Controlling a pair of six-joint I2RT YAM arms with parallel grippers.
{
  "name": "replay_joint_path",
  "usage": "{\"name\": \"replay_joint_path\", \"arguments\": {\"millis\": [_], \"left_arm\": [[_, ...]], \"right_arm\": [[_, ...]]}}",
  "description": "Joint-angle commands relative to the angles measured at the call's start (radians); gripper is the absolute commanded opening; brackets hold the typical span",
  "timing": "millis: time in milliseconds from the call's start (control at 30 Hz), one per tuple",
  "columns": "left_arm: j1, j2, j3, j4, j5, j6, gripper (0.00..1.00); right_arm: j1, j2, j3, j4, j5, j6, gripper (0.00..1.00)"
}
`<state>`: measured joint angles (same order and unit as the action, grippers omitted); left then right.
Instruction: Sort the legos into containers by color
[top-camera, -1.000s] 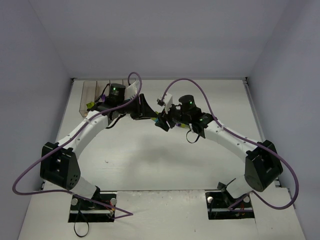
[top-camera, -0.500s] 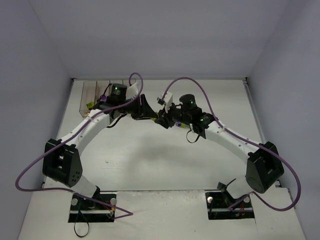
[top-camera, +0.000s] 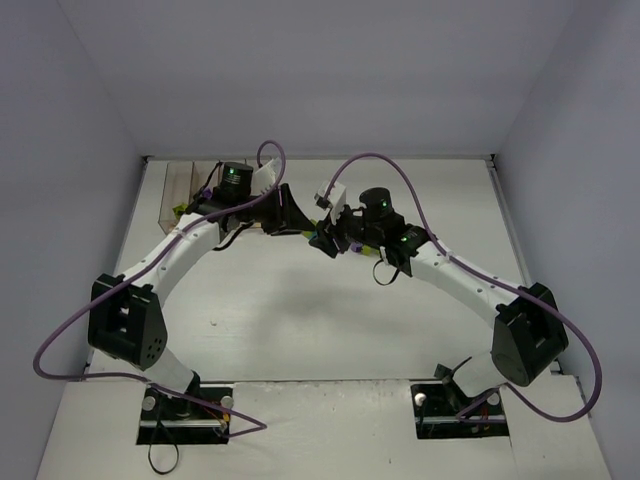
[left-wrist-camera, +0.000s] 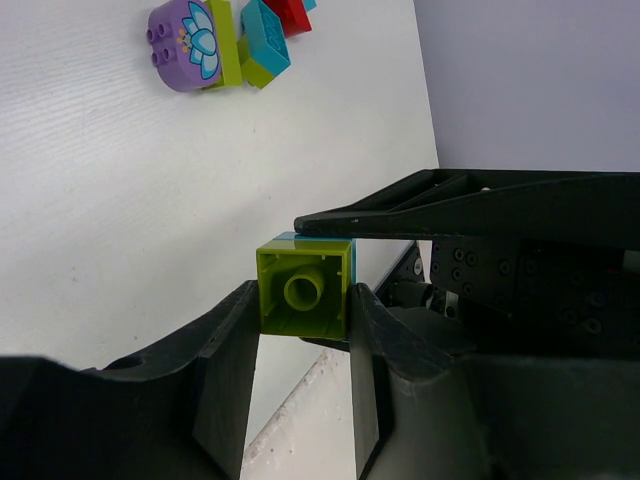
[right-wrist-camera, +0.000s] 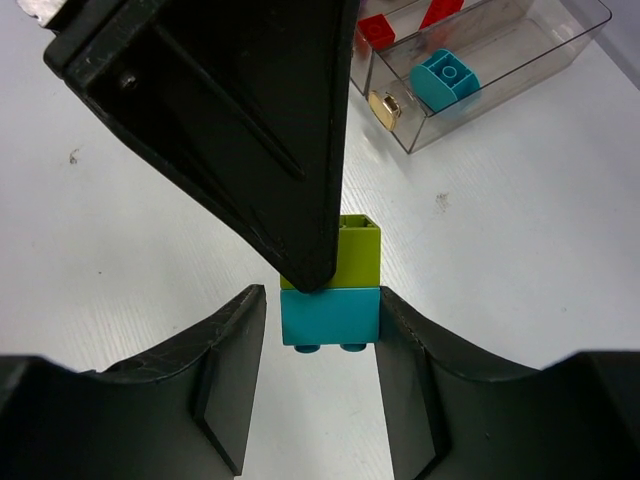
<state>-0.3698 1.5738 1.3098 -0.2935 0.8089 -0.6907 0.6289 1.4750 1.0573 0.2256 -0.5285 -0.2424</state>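
The robot should next pull its left gripper away from the teal lego, swing it to the left in the top view and release into the end bin (top-camera: 177, 208), because a green lego lies there.
A lime green lego (left-wrist-camera: 300, 292) with a teal lego (right-wrist-camera: 330, 315) joined to it hangs above the table between both arms. My left gripper (left-wrist-camera: 303, 320) is shut on the green one. My right gripper (right-wrist-camera: 322, 340) stands around the teal one. Its right finger touches the brick and its left finger is a little apart, so it is open. The left gripper's black finger (right-wrist-camera: 250, 130) covers part of the green lego (right-wrist-camera: 358, 255). The containers (right-wrist-camera: 520, 50) lie at the top right of the right wrist view, holding a teal lego (right-wrist-camera: 445, 78) and red legos (right-wrist-camera: 377, 30).
Loose on the table lie a purple flower-printed piece (left-wrist-camera: 185, 45), a green (left-wrist-camera: 225, 45), a teal (left-wrist-camera: 265, 40) and a red lego (left-wrist-camera: 290, 12). A gold round thing (right-wrist-camera: 383, 108) sits in one bin. From above, the containers (top-camera: 185, 185) are at the back left, behind the left arm.
Both grippers have edged slightly toward the back of the table, still meeting at the middle. The left arm's elbow has shifted a little.
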Motion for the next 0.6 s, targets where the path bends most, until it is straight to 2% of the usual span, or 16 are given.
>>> {"name": "replay_joint_path", "arguments": {"millis": [0, 100, 200, 400, 433, 500, 567], "left_arm": [[0.009, -0.017, 0.059, 0.031, 0.013, 0.013, 0.05], [0.009, -0.02, 0.062, 0.022, 0.016, 0.019, 0.04], [0.009, -0.018, 0.062, 0.017, 0.018, 0.019, 0.05], [0.009, -0.017, 0.06, 0.02, 0.021, 0.019, 0.04], [0.011, -0.017, 0.065, 0.017, 0.022, 0.019, 0.05], [0.017, -0.012, 0.069, 0.01, 0.016, 0.028, 0.04], [0.04, -0.009, 0.074, -0.004, 0.013, 0.031, 0.04]], "right_arm": [[-0.006, -0.042, 0.02, 0.054, -0.001, -0.018, 0.43], [-0.006, -0.039, 0.021, 0.054, 0.002, -0.018, 0.42], [-0.008, -0.036, 0.027, 0.055, 0.002, -0.023, 0.37], [-0.008, -0.024, 0.032, 0.057, 0.002, -0.028, 0.18], [-0.008, -0.024, 0.03, 0.055, 0.004, -0.029, 0.08], [-0.009, -0.025, 0.02, 0.054, 0.005, -0.032, 0.0], [-0.015, -0.028, 0.007, 0.046, 0.008, -0.038, 0.0]]}}
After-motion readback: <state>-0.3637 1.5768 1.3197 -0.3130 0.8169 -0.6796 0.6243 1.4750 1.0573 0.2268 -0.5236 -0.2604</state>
